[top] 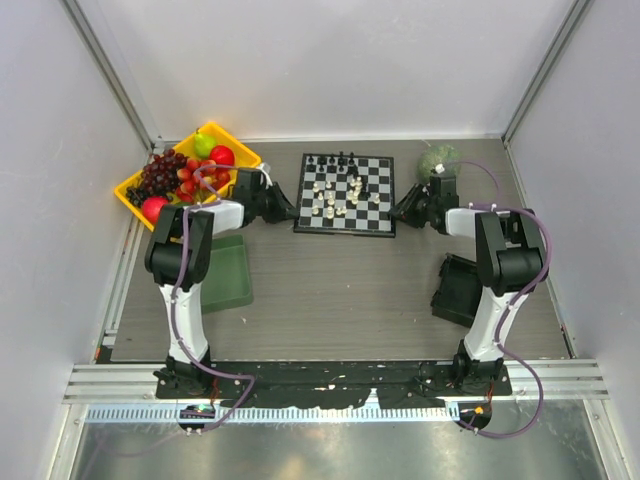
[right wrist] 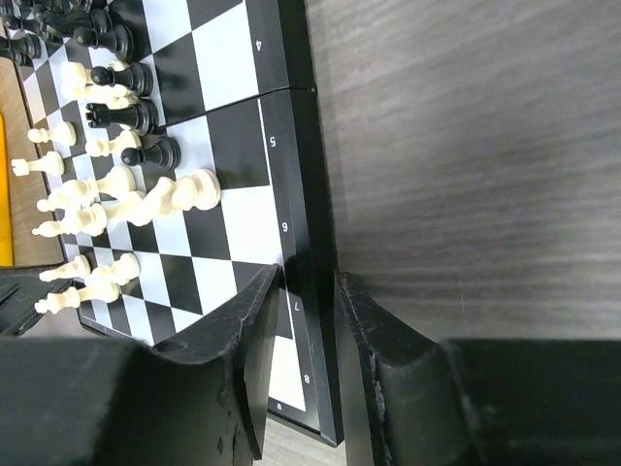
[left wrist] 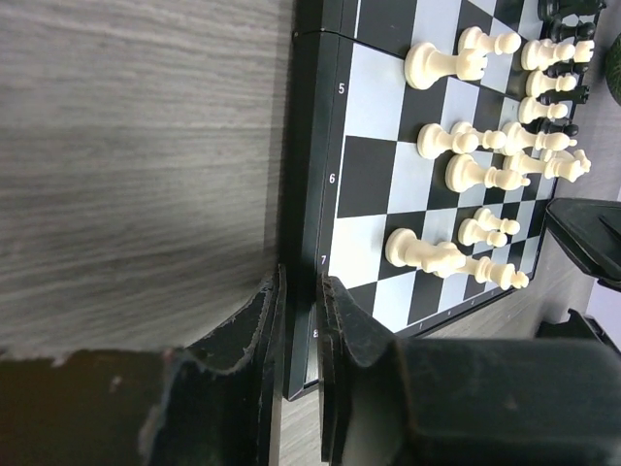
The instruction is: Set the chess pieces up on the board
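My left gripper slides back with the board's edge next and releases it on the bare near tabletop, since that clear space lies back from the gripper.
The board [top: 384, 196] lies at the table's middle back. Black chess pieces [top: 335, 160] stand along its far edge; cream ones [top: 335, 197] are scattered over the middle, standing upright. My left gripper [top: 288, 211] is at the board's left edge. In the left wrist view its jaws [left wrist: 303, 282] close over the dark border [left wrist: 309, 146] near row 7, with cream pieces [left wrist: 437, 63] beyond. My right gripper [top: 400, 212] is at the right edge. In the right wrist view its jaws [right wrist: 310, 277] straddle the border [right wrist: 291, 146] near row 7, close to cream pieces [right wrist: 179, 197] and black pieces [right wrist: 126, 116].
A yellow tray [top: 130, 196] of grapes and fruit stands at the back left. A plain green tray [top: 232, 275] lies by the left arm. A round green melon [top: 437, 160] sits behind the right gripper. A black box [top: 458, 290] lies by the right arm's base.
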Motion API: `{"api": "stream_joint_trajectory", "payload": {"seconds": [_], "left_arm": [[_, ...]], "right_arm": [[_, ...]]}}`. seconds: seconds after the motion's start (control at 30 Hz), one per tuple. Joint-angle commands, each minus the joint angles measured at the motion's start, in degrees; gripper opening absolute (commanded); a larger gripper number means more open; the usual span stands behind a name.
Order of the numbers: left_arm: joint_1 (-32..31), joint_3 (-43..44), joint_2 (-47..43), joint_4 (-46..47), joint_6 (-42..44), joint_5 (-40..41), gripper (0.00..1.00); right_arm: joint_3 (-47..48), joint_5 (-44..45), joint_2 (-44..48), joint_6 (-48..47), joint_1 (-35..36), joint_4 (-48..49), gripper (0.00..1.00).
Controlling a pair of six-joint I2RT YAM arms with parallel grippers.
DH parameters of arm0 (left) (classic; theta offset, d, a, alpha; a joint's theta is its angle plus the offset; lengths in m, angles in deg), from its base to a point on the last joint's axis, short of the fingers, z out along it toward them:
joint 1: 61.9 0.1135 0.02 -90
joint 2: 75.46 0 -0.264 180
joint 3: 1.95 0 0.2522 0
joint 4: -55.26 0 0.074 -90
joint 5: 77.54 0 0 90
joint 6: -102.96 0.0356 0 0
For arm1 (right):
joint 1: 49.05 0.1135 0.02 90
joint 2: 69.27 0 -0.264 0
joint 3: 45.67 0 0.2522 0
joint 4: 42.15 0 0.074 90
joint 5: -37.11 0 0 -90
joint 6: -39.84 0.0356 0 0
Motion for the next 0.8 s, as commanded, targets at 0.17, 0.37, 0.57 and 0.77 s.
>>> {"api": "stream_joint_trajectory", "payload": {"seconds": [0.17, 0.37, 0.57, 0.77], "left_arm": [[-4.3, -12.1, -7.8, 0.4, -0.4, -1.0, 0.16], [-6.0, -21.5, -14.3, 1.4, 0.2, 0.6, 0.15], [-8.7, -27.6, -20.1, -2.1, 2.6, 2.3, 0.15], [-12.8, -35.3, -25.0, -1.6, 2.0, 3.9, 0.15]], "right_arm": [[-9.0, -1.2, 8.7, 0.0, 7.0, -0.7, 0.33], [-19.3, 5.1, 15.6, 2.4, 13.3, 3.0, 0.33], [-29.0, 11.6, 23.3, 5.4, 20.5, 3.8, 0.33], [-37.1, 15.6, 32.3, 7.2, 25.1, 4.7, 0.33]]}}
